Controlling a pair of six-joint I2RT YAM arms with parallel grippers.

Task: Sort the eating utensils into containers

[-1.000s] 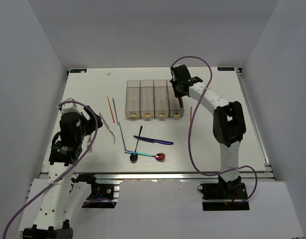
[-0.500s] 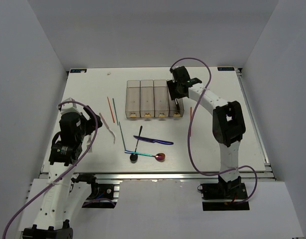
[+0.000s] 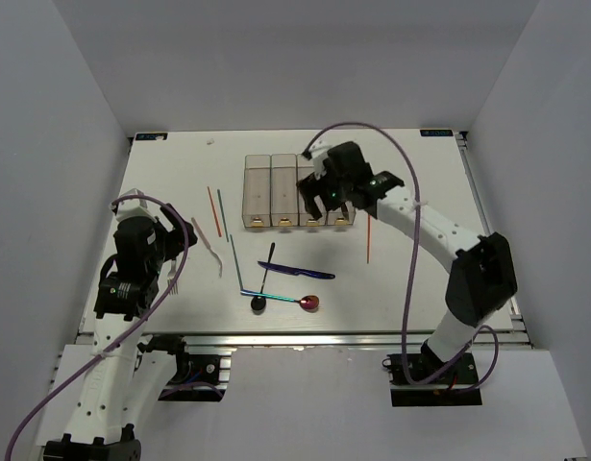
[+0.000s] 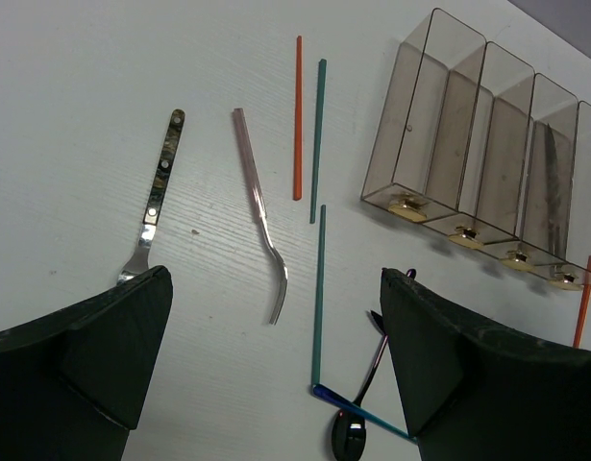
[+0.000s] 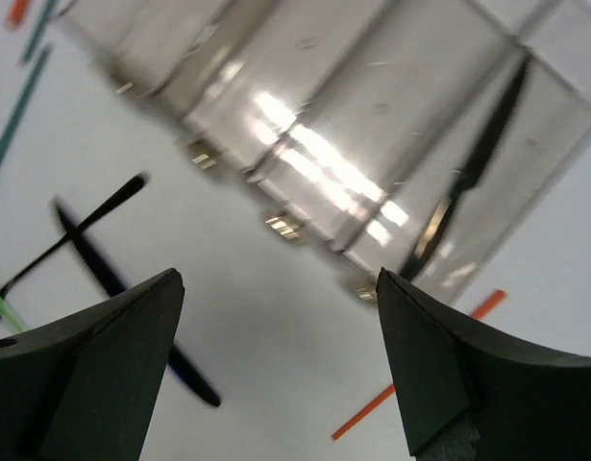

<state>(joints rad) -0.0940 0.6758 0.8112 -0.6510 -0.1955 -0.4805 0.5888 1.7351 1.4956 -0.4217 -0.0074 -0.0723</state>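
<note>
The robot's right gripper will next move back from the containers and down to close on the blue knife's handle (image 3: pixel 318 275) (image 5: pixel 193 376), because that knife still lies unsorted on the tabletop.
Four joined clear containers (image 3: pixel 271 192) stand at the table's middle back. A black knife (image 5: pixel 468 182) lies in the rightmost one. My right gripper (image 3: pixel 322 197) hovers open and empty over their near ends, jaws wide in the right wrist view (image 5: pixel 279 288). On the table lie a blue knife (image 3: pixel 297 271), a black spoon (image 3: pixel 263 288), an iridescent-red spoon (image 3: pixel 297 301) and a red chopstick (image 3: pixel 370 240). My left gripper (image 4: pixel 276 288) is open above two forks (image 4: pixel 156 197) (image 4: pixel 259 206), a red chopstick (image 4: pixel 298 115) and two green chopsticks (image 4: pixel 318 134) (image 4: pixel 319 288).
White walls close in the table on the left, right and back. A metal rail (image 3: pixel 305 336) runs along the near edge. The right arm's purple cable (image 3: pixel 410 279) loops over the table's right side.
My right gripper opened and let go of the black knife, which now lies in the rightmost container. That arm swung left and nearer. The left arm stayed still.
</note>
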